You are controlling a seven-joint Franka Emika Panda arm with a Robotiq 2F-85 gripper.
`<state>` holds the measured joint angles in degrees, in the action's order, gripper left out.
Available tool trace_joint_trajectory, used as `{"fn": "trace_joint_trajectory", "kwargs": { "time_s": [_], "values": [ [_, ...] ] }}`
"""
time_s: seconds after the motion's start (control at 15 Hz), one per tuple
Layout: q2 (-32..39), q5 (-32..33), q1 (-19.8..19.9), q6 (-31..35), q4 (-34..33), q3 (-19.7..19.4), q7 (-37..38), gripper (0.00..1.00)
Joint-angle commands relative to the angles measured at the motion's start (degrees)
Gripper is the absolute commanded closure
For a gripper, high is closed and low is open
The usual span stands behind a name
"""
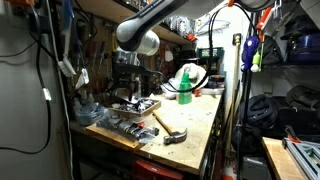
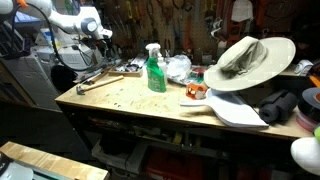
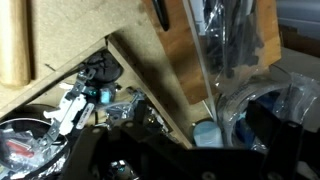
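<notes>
The gripper eases down and to its right in the wrist view next, over the exposed edge of the clear plastic's curved rim (image 1: pixel 88 107) (image 3: pixel 224 110).
My gripper (image 1: pixel 128 86) hangs over a cluttered corner of the workbench, above a tray of small metal parts and tools (image 1: pixel 136 106). In an exterior view it sits at the bench's far left end (image 2: pixel 103 48). In the wrist view dark parts of the gripper (image 3: pixel 190 160) fill the lower edge, and it is wide open. Below it lie a light blue round cap (image 3: pixel 205 132), crumpled clear plastic (image 3: pixel 250 110), a wooden board (image 3: pixel 185 50) and small black and white parts (image 3: pixel 85 90). Nothing shows between the fingers.
A hammer (image 1: pixel 170 129) (image 2: pixel 80 91) lies on the wooden benchtop (image 2: pixel 130 98) near the tray. A green spray bottle (image 1: pixel 185 89) (image 2: pixel 155 70) stands mid-bench. A wide-brimmed hat (image 2: pixel 250 60) and a white dustpan (image 2: pixel 235 110) lie at the other end. Tools hang on the back wall.
</notes>
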<state>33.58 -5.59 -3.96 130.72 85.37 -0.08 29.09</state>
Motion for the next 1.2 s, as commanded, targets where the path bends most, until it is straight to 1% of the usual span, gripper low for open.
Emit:
{"fn": "trace_joint_trajectory", "kwargs": {
  "time_s": [0.0,0.67,0.8,0.93,1.07,1.13],
  "values": [
    [5.3,-0.7,-1.3,-1.9,-6.7,-1.1,1.5,0.00],
    [12.6,-0.9,-1.9,-3.4,-15.9,-1.8,4.6,0.00],
    [13.6,-0.7,-2.0,-3.9,-17.2,-2.0,5.5,0.05],
    [14.3,-0.9,-1.9,-4.3,-18.3,-1.9,6.0,0.15],
    [15.1,-0.8,-1.9,-4.0,-19.3,-2.1,6.6,0.17],
    [15.5,-0.9,-1.8,-4.0,-19.7,-2.0,6.9,0.22]
  ]
}}
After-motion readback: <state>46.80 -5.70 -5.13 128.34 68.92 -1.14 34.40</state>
